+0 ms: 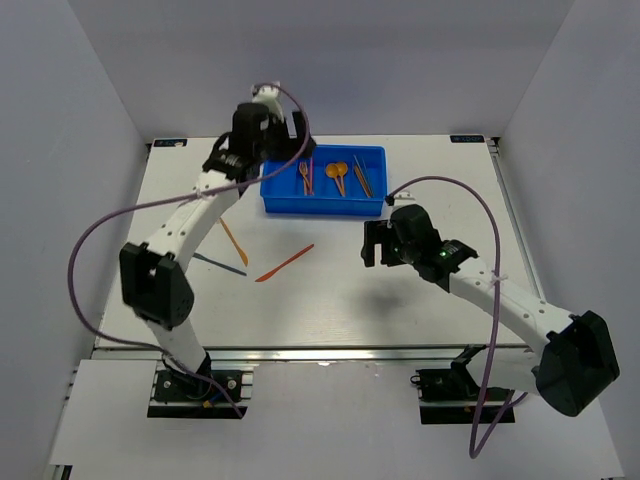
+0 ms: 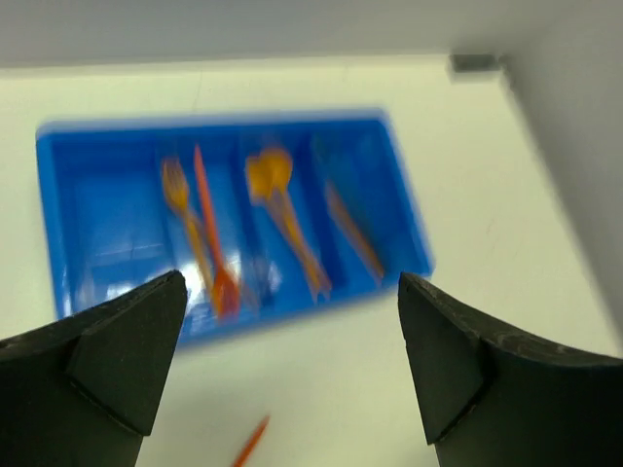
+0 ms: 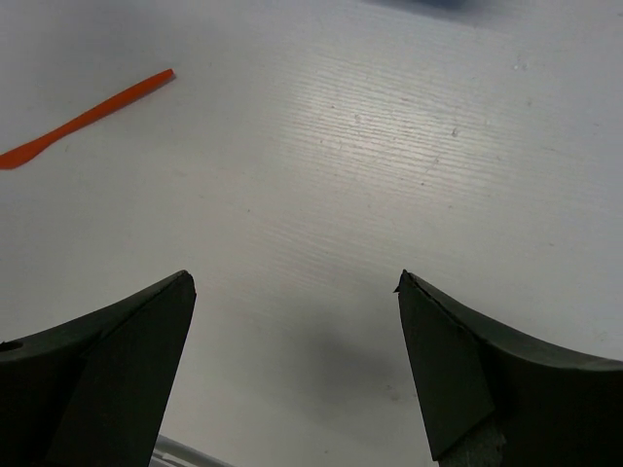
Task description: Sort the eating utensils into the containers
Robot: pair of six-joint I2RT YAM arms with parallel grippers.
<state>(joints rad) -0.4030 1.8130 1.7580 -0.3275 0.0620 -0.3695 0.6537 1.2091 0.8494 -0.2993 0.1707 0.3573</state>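
The orange knife is below my left gripper and back from it, so I will next move the open fingers back off the tray (image 1: pixel 372 204) and down over its handle (image 1: pixel 301 252).
The blue tray (image 1: pixel 372 204) (image 2: pixel 409 224) stands at the back of the table with its containers side by side. Orange forks (image 1: pixel 306 176) (image 2: pixel 181 209), orange spoons (image 1: pixel 340 172) (image 2: pixel 270 175) and dark sticks (image 1: pixel 362 180) lie in separate compartments. My left gripper (image 1: pixel 283 135) (image 2: pixel 292 280) hovers over the tray's left end, open and empty. On the table in front lie an orange knife (image 1: pixel 285 263) (image 3: pixel 88 115), an orange stick (image 1: pixel 233 242) and a dark utensil (image 1: pixel 220 263). My right gripper (image 1: pixel 368 245) (image 3: pixel 295 277) hangs open and empty over bare table, right of the knife.
White walls close in the table on the left, back and right. The left arm's purple cable (image 1: pixel 95 240) loops out over the table's left side. The right arm's cable (image 1: pixel 480 200) arcs over the right side.
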